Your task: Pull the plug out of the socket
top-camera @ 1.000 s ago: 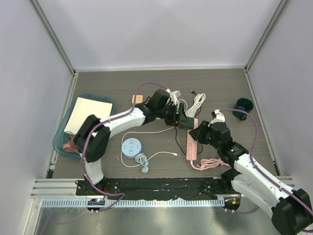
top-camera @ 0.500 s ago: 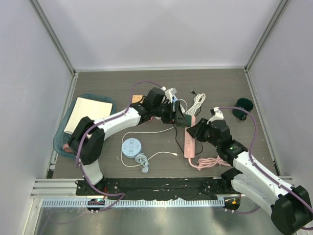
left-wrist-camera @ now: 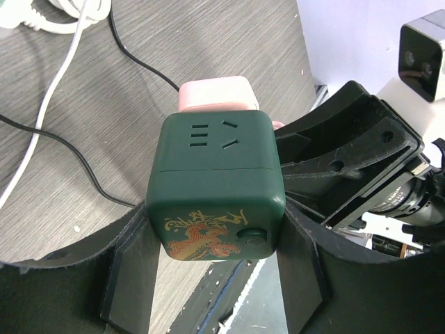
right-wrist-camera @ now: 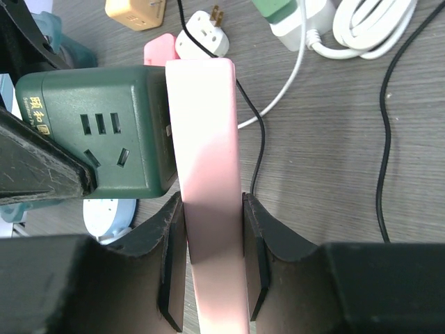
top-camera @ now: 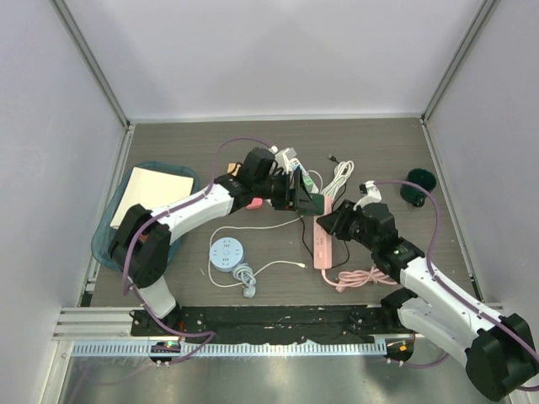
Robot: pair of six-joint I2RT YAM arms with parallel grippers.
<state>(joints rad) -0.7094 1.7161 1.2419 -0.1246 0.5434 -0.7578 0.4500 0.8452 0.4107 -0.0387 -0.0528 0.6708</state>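
My right gripper will pull the pink socket strip (top-camera: 321, 246) off the held cube to the gripper's right in the top view, then lower and release it, because bare tabletop lies below my gripper on that side.
A dark green cube plug (top-camera: 311, 200) with a gold dragon print sits against the far end of a pink socket strip (top-camera: 321, 246); no gap shows between them. My left gripper (top-camera: 303, 197) is shut on the cube's two sides. In the left wrist view the cube (left-wrist-camera: 215, 181) fills the space between the fingers (left-wrist-camera: 132, 268), with the pink strip (left-wrist-camera: 214, 95) behind it. My right gripper (top-camera: 334, 225) is shut on the strip. In the right wrist view the pads (right-wrist-camera: 171, 259) clamp the strip (right-wrist-camera: 205, 139), and the cube (right-wrist-camera: 97, 132) is on its left face.
A coiled white cable (top-camera: 339, 177) and a green-white adapter (right-wrist-camera: 292, 14) lie behind the strip. A loose white plug (right-wrist-camera: 201, 42) and thin black wire (right-wrist-camera: 259, 149) are nearby. A round blue socket (top-camera: 227, 252), a teal tray (top-camera: 108, 240) and a dark cup (top-camera: 418, 183) flank the area.
Both grippers have shifted left and slightly back, carrying the cube and the strip together. The strip's far end swung left. Both grips are unchanged.
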